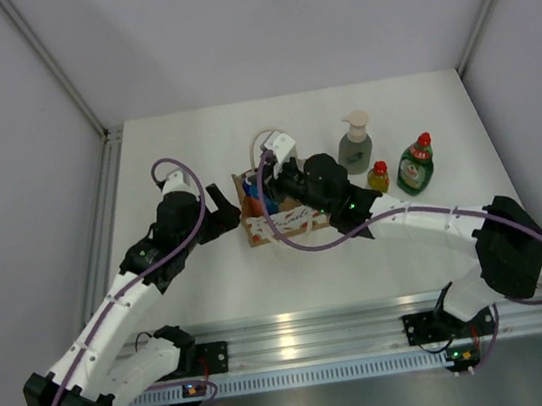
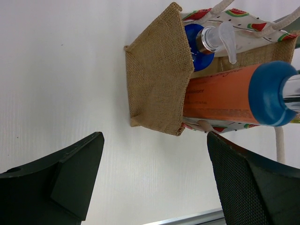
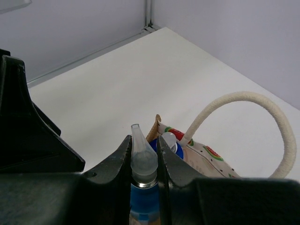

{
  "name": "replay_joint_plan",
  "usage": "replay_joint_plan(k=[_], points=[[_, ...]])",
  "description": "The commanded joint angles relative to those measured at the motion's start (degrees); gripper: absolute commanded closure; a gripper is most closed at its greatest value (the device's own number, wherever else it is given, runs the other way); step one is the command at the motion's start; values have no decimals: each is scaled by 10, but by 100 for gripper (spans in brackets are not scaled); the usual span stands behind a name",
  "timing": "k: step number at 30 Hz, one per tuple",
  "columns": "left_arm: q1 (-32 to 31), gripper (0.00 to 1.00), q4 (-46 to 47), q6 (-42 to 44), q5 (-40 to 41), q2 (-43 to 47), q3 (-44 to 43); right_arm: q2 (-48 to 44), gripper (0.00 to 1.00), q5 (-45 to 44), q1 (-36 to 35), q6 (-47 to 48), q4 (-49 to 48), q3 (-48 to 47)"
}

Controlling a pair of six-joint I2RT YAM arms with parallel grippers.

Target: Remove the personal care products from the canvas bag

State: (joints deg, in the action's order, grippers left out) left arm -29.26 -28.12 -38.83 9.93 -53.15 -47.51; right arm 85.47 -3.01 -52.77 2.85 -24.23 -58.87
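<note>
I will next raise my right gripper, bring the orange bottle back over the tabletop in front of the yellow bottle, lower it and release it, since that spot is bare.
The tan canvas bag stands mid-table. In the left wrist view the bag's burlap side faces me. Out of its top stick the orange blue-capped bottle and a second orange blue-topped bottle, which has a clear pump. My right gripper is over the bag. In the right wrist view the right gripper is shut on one bottle's clear pump head, with the other blue-topped bottle behind it. My left gripper is open and empty just left of the bag, and its fingers stand wide apart.
Three bottles stand right of the bag: grey-green with a cream pump, slim yellow with a red cap, and round green with a red cap. A cream rope handle arches over the bag. Walls enclose the table on three sides.
</note>
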Motion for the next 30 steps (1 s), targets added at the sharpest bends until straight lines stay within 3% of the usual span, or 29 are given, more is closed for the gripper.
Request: replay_joint_plan(k=[1, 20, 30], points=[[-2, 5, 26, 4, -4, 0, 6, -51, 100, -13, -14, 4, -12, -62], [-2, 5, 43, -10, -34, -13, 6, -147, 100, -70, -13, 22, 126, -144], [-2, 5, 81, -26, -80, -43, 5, -230, 100, -160, -12, 29, 181, -99]])
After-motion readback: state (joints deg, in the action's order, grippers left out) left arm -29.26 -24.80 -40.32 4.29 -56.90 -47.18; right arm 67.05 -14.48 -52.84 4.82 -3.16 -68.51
